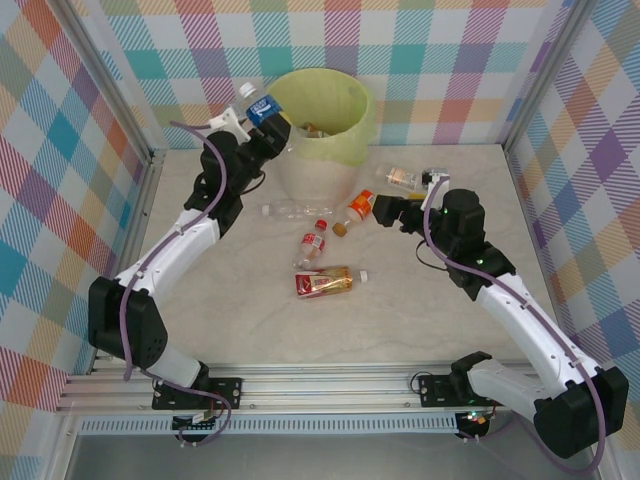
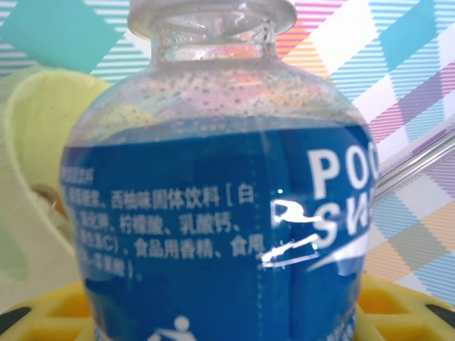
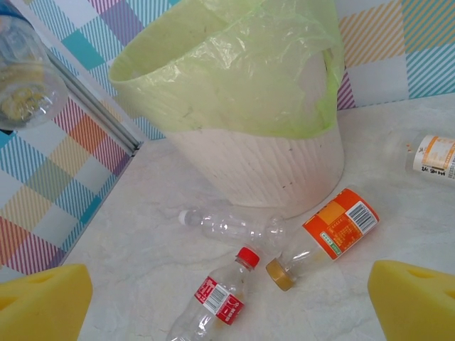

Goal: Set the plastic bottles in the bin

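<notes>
The blue-labelled bottle (image 1: pixel 263 106) is still hanging beside the bin's rim, so my left gripper needs to carry it outward over the bin's opening (image 1: pixel 322 108) and let it go there.
My left gripper (image 1: pixel 258 125) is raised beside the bin's (image 1: pixel 330 150) left rim, shut on a blue-labelled clear bottle (image 1: pixel 263 106) with a white cap. In the left wrist view this bottle (image 2: pixel 213 213) stands between my yellow pads (image 2: pixel 402 305), with the yellow-green bag (image 2: pixel 43 128) behind it. My right gripper (image 3: pixel 227 312) is open, high over the table right of the bin (image 3: pixel 263 163). Ahead of it lie an orange-labelled bottle (image 3: pixel 338 227), a bare clear bottle (image 3: pixel 234 227) and a red-capped bottle (image 3: pixel 217 298).
A flattened red-and-gold bottle (image 1: pixel 323 283) with a white cap (image 1: pixel 364 275) lies mid-table. Another bottle with an orange-and-white label (image 1: pixel 403 178) lies right of the bin. Checked walls with metal frame posts (image 1: pixel 150 160) close in the table on three sides.
</notes>
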Available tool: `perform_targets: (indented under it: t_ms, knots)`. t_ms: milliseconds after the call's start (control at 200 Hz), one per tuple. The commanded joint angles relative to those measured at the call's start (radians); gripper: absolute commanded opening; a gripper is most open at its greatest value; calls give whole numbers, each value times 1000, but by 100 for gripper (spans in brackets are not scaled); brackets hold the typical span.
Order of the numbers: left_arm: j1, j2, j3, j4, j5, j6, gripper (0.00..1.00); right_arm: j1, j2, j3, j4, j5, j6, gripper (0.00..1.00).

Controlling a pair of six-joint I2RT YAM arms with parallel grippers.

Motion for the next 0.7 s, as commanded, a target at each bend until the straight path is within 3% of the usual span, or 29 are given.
perform_targets:
  t_ms: [0,230,370,485,695]
  knots:
    - [-6,33,65,21,-93,-23,45,1,-38,-19,9,-13,17,100]
    - [-13,152,279,-120,-127,52,45,1,-67,-27,4,-10,34,100]
    - [-29,174,238,4,-219,146,45,1,-94,-33,-12,-4,44,100]
    - [-29,206,272,1,-270,207,46,1,-116,-44,-27,21,53,100]
    - [-29,356,467,-162,-226,249,48,1,-124,-48,-23,27,74,100]
